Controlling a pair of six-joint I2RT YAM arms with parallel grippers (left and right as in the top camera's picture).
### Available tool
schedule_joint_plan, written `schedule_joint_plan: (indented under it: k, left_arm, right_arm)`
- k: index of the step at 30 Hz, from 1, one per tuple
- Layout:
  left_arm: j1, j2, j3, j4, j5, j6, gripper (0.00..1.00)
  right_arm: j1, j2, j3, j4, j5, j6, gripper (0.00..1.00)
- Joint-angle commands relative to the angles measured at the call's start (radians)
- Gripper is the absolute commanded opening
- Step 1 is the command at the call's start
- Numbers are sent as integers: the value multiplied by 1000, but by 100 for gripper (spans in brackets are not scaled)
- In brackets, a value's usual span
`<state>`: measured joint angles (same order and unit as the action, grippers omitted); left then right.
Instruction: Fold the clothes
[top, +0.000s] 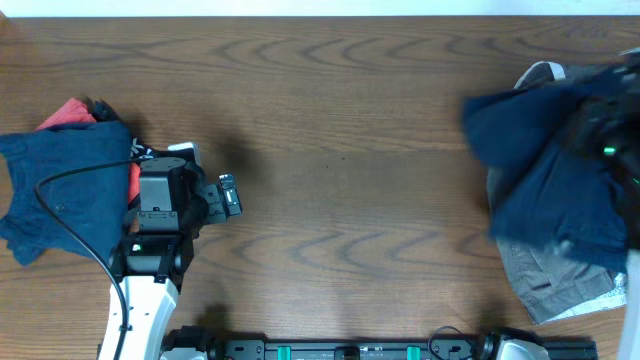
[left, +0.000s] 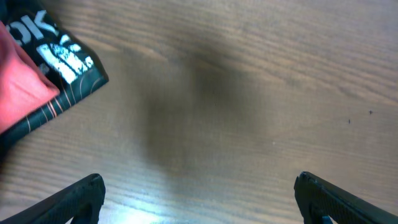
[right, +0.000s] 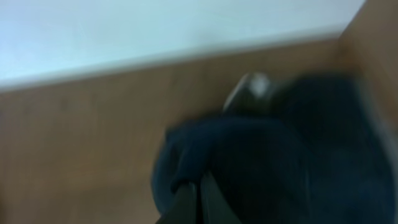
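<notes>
My right gripper holds the navy garment. Next, it will swing the garment to the left in the overhead view, over the empty wood in the middle of the table.
A navy garment (top: 545, 180) hangs blurred at the right of the overhead view, over a grey garment with white trim (top: 560, 280). My right gripper (right: 199, 196) is shut on the navy garment (right: 261, 168); its arm (top: 610, 130) is partly out of view past the right edge. At the left lies another navy garment (top: 65, 185) over a red garment (top: 68, 113). The red garment with its black printed band (left: 68, 74) shows at the top left of the left wrist view. My left gripper (left: 199, 199) is open and empty over bare wood, right of that pile.
The wooden table (top: 340, 150) spans the view, with a white far edge strip (right: 155, 37). A black cable (top: 70, 215) crosses the left navy garment. A rail with green fittings (top: 350, 350) runs along the front edge.
</notes>
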<state>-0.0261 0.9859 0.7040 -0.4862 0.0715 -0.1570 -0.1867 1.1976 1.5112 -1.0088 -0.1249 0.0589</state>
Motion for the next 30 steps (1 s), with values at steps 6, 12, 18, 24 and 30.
schedule_joint_plan:
  k: [6,12,18,24,30]
  left_arm:
    - [5,0,22,80,-1,-2,98]
    - [5,0,22,153,-1,-2,98]
    - [5,0,22,163,-1,-2,98]
    - [5,0,22,148,-1,-2,98]
    - [5,0,22,141,8,-137,98]
  right_arm:
    - [144,175,-226,64,-349,-12,1]
    - [329,292,-254,516,-589,48,1]
    - [452,342,-254,824,-274,273,20]
    - [496,377,-255,565,-175,174,53]
    - [457,384,-255,244,249,243,63]
